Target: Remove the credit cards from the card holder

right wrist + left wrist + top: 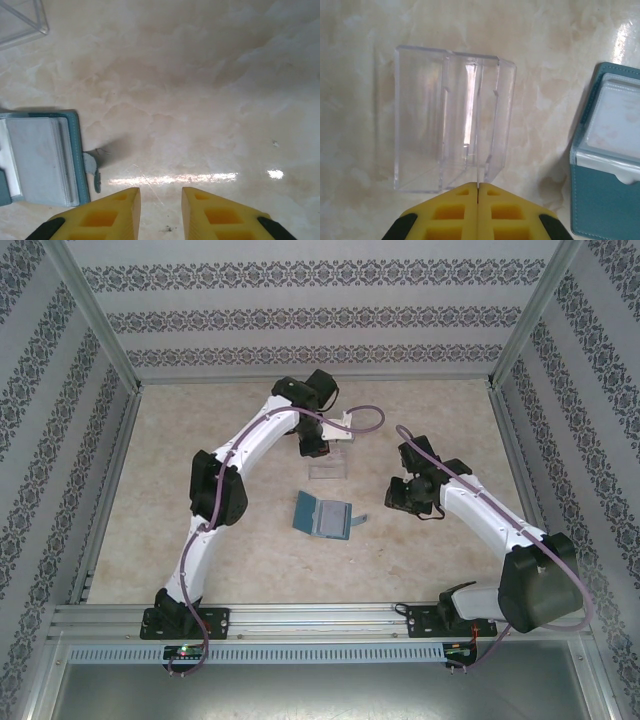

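The credit card already points edge-on between the tray's sides. My left gripper will therefore go down toward the clear tray (420, 125) next and then let go of the card inside.
The teal card holder (323, 515) lies open like a book on the table, its rim (75, 150) and small closing tab (91, 167) left of my right gripper (161, 192). A pale credit card (620, 120) sits in its inner slots (35, 155). My right gripper (402, 497) is open over bare table with nothing between its fingers. My left gripper (477, 186) is shut on a thin pale credit card (478, 125) seen edge-on. That card reaches into a clear plastic tray (420, 125) just ahead of the jaws.
The clear tray (328, 468) stands beyond the card holder, mid-table, and its corner (20, 20) lies at the upper left of the right wrist view. Patterned walls and metal posts enclose the beige marbled table (440, 420). A metal rail (300, 615) runs along the near edge.
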Motion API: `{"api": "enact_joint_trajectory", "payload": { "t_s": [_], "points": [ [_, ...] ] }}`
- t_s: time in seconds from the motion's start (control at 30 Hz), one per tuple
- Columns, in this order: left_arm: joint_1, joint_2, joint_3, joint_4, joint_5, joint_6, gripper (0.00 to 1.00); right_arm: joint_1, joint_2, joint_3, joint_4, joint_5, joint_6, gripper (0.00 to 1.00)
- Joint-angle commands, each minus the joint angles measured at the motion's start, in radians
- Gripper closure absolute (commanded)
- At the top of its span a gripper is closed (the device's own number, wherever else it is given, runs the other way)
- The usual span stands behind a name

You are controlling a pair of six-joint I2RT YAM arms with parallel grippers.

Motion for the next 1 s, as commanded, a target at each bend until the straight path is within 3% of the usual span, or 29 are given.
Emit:
{"api": "enact_joint_trajectory", "payload": {
  "t_s": [0.0,0.97],
  "points": [
    [0.007,0.039,0.074,-0.099,0.018,0.05,1.0,-0.017,-0.018,-0.022,-0.015,-0.006,-0.012,0.72],
    [0.007,0.133,0.107,-0.181,0.106,0.13,1.0,-0.037,-0.009,-0.026,-0.018,-0.01,-0.008,0.72]
  ]
}}
